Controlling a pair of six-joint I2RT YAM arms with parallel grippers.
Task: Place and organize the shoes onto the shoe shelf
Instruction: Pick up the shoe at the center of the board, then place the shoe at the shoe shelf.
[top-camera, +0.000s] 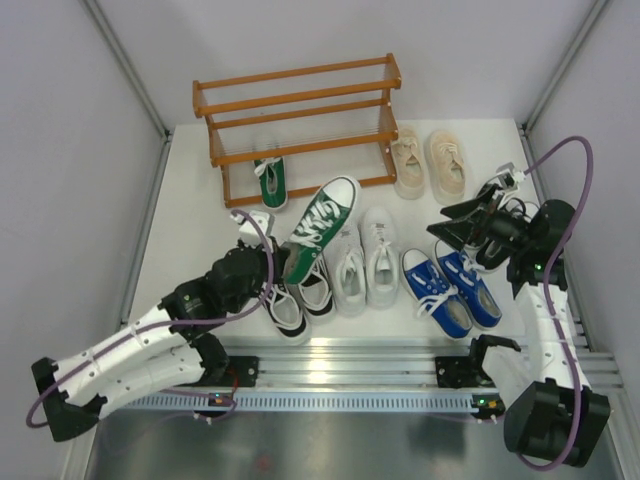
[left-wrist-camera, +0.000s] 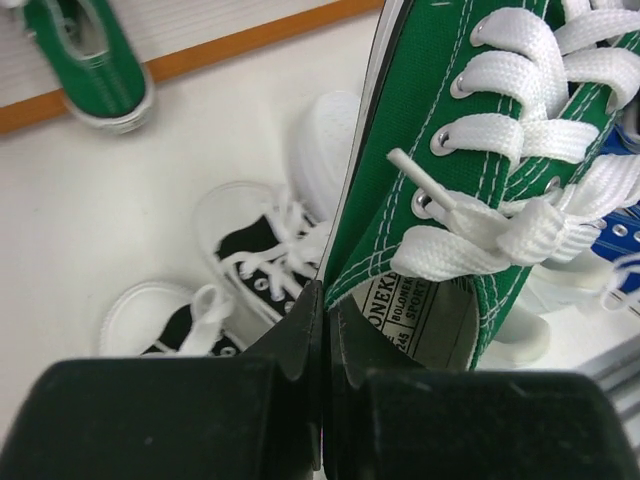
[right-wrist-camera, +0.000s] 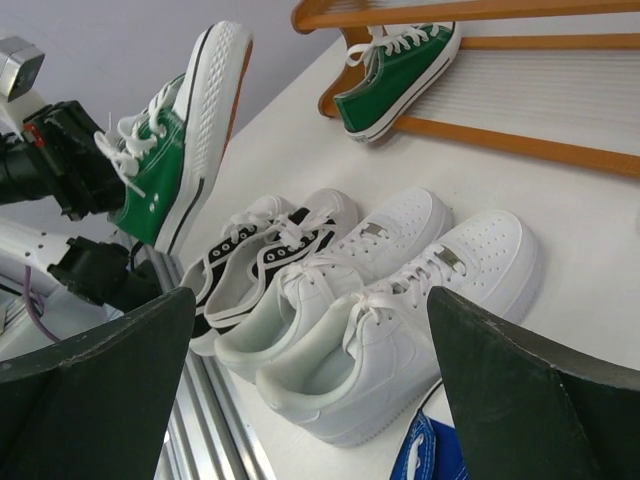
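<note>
The left gripper needs to move outward and down next and release the sneaker there, because the gap between the sneaker's mate and the shoe shelf's end post (top-camera: 242, 184) (left-wrist-camera: 16, 78) is outward and below.
My left gripper (top-camera: 283, 262) (left-wrist-camera: 325, 292) is shut on the heel collar of a green sneaker (top-camera: 322, 225) (left-wrist-camera: 470, 150) (right-wrist-camera: 178, 150), which hangs tilted above the floor with its toe toward the shoe shelf (top-camera: 300, 100). The other green sneaker (top-camera: 270, 180) (left-wrist-camera: 95, 60) (right-wrist-camera: 395, 65) sits on the shelf's lowest tier, at the left. Below the lifted shoe lie the black-and-white pair (top-camera: 295, 305) (left-wrist-camera: 250, 255) (right-wrist-camera: 260, 250). My right gripper (top-camera: 450, 226) (right-wrist-camera: 310, 300) stands open at the right, above the blue pair (top-camera: 452, 290), holding nothing.
The plain white pair (top-camera: 365, 262) (right-wrist-camera: 400, 300) lies in the middle and the beige pair (top-camera: 430, 162) at the back right beside the shelf. A dark shoe (top-camera: 497, 250) is partly hidden under my right arm. Grey walls close both sides; a metal rail (top-camera: 350, 360) runs along the near edge.
</note>
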